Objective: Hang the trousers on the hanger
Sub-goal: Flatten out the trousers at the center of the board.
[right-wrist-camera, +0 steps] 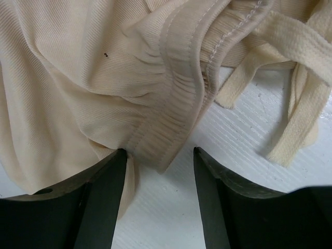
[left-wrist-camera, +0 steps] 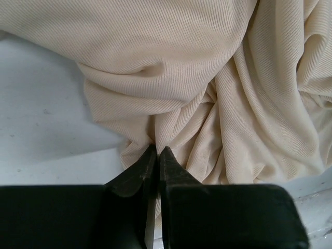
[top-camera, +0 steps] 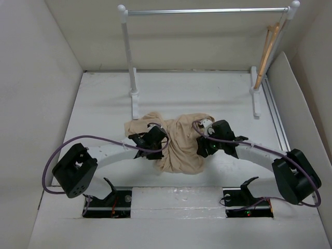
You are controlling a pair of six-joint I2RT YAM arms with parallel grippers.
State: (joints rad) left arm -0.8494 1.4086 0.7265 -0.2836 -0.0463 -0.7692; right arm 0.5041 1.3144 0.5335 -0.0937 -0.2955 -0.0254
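My right gripper should stay low over the table and close there, because a corner of the elastic waistband is already between its open fingers.
The beige trousers (top-camera: 179, 148) lie bunched in a heap at the middle of the table. My left gripper (top-camera: 155, 136) is on the heap's left side. In the left wrist view its jaws (left-wrist-camera: 157, 150) are shut on a gathered fold of the trousers (left-wrist-camera: 171, 62). My right gripper (top-camera: 203, 145) is at the heap's right side. In the right wrist view it (right-wrist-camera: 158, 154) is open, low over the table, with a corner of the elastic waistband (right-wrist-camera: 171, 109) between its fingers. The drawstring (right-wrist-camera: 293, 135) lies loose to the right. The wooden hanger (top-camera: 267, 49) hangs at the rail's right end.
A rack with white posts and a silver rail (top-camera: 207, 10) stands at the back of the table. White walls enclose the left, back and right sides. A metal track (top-camera: 275, 111) runs along the right side. The arm bases (top-camera: 109, 199) sit at the near edge.
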